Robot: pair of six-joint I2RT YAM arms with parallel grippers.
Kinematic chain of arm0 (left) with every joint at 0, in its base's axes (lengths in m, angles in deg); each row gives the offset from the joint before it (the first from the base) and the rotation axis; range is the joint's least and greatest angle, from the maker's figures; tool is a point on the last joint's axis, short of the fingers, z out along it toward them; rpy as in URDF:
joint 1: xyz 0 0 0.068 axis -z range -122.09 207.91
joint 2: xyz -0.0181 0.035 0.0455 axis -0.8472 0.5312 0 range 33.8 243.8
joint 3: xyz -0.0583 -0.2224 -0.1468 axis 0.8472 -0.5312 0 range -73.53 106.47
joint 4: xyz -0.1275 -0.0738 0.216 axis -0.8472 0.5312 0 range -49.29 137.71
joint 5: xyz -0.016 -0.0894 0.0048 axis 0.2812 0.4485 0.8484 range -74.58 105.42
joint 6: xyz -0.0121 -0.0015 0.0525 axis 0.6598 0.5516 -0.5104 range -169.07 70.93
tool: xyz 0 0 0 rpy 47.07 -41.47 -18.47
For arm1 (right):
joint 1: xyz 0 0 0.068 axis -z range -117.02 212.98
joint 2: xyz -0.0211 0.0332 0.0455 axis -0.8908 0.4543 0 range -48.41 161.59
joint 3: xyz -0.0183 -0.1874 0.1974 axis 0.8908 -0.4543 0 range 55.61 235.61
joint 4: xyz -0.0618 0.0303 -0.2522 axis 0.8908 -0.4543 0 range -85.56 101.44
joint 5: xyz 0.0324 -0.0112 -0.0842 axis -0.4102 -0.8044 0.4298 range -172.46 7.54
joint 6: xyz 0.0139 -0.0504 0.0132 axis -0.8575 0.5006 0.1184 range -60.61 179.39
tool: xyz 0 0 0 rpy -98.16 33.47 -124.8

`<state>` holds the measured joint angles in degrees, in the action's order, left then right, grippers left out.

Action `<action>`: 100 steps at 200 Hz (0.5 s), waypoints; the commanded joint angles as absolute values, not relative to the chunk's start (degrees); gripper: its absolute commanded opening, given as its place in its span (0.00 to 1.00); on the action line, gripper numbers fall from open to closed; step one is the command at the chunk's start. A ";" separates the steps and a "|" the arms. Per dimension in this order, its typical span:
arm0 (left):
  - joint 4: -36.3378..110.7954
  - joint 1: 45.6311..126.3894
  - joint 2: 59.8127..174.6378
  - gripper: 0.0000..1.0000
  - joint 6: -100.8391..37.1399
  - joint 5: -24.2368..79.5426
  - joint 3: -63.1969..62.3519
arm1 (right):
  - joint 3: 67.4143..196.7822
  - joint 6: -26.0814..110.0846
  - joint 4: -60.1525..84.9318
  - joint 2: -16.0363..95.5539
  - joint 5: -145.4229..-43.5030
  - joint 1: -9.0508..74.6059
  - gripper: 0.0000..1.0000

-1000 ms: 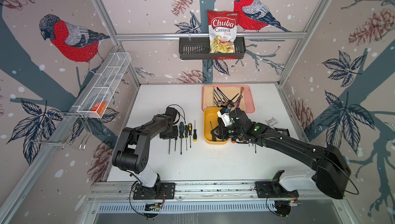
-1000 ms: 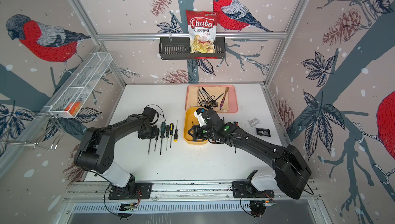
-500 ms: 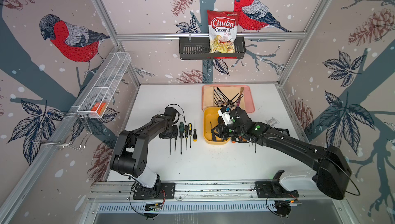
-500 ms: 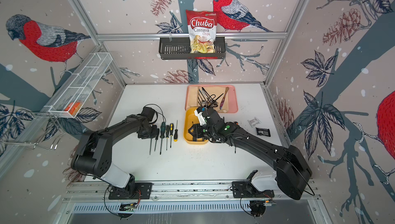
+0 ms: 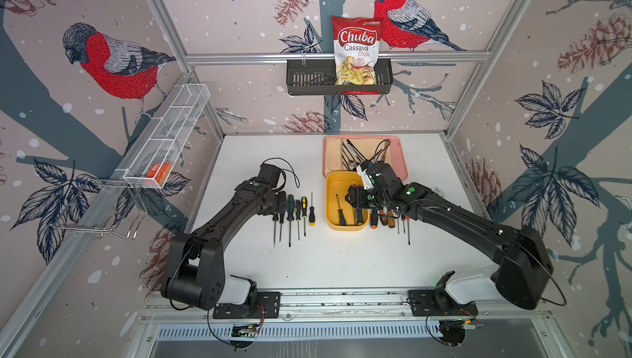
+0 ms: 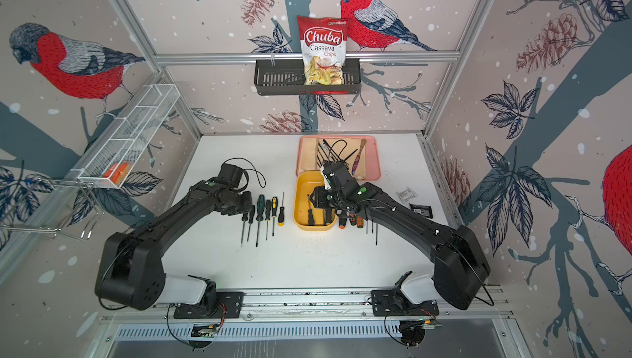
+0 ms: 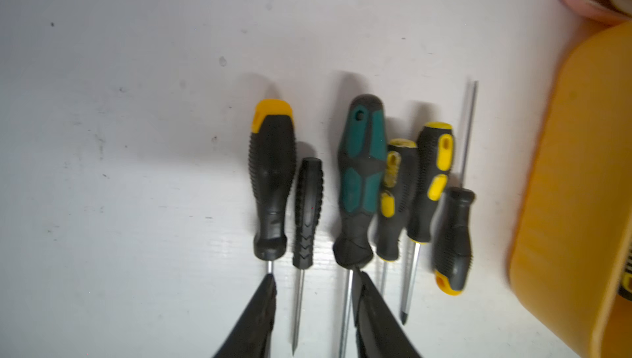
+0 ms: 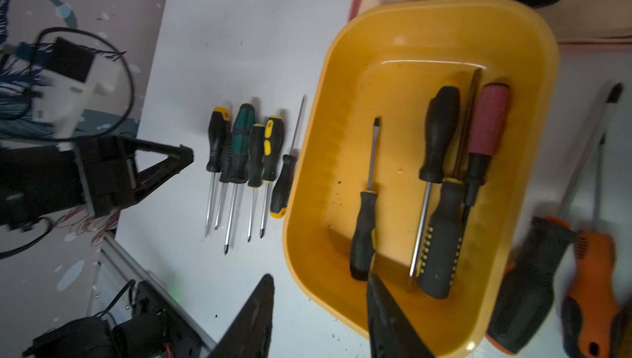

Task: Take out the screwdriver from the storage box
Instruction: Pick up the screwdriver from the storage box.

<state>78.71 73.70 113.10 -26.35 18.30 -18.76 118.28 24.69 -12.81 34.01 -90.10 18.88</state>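
Note:
I should next lower my right gripper into the storage box onto the small black-and-yellow screwdriver's handle (image 5: pixel 341 217) (image 8: pixel 364 229). The bare bottom of the box on both sides leaves room for my fingers.
The mustard-yellow storage box (image 5: pixel 337 182) (image 6: pixel 307 185) (image 8: pixel 410 82) sits mid-table. Several screwdrivers lie in it: a small black-and-yellow screwdriver (image 8: pixel 364 233) (image 5: pixel 341 214), a black one (image 8: pixel 439 134), a maroon-handled one (image 8: pixel 487 120) and a yellow-dotted one (image 8: pixel 441 236). My right gripper (image 8: pixel 321 279) (image 5: pixel 354 199) hovers open over the box's near rim, holding nothing. My left gripper (image 7: pixel 314 279) (image 5: pixel 278 207) is open over a row of screwdrivers (image 7: pixel 362 175) (image 5: pixel 290 209) on the table left of the box. A thin black screwdriver's shaft (image 7: pixel 297 305) lies between its fingers, ungripped.
Orange-handled screwdrivers (image 5: pixel 374 219) (image 8: pixel 588 270) lie right of the box. A pink tray (image 5: pixel 400 168) with utensils stands behind it. A chips bag (image 5: pixel 355 52) sits in the black wall basket. A wire shelf (image 5: pixel 164 147) hangs on the left wall. Small packets (image 6: pixel 420 210) lie far right.
My left gripper's jaws have spread apart over the left end of the row. The right gripper has clearly shifted over the box, uncovering the screwdrivers in it.

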 commanded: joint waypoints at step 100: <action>74.05 81.20 101.31 0.45 -21.46 38.53 -20.42 | 132.84 23.00 -27.32 53.85 -83.92 17.04 0.45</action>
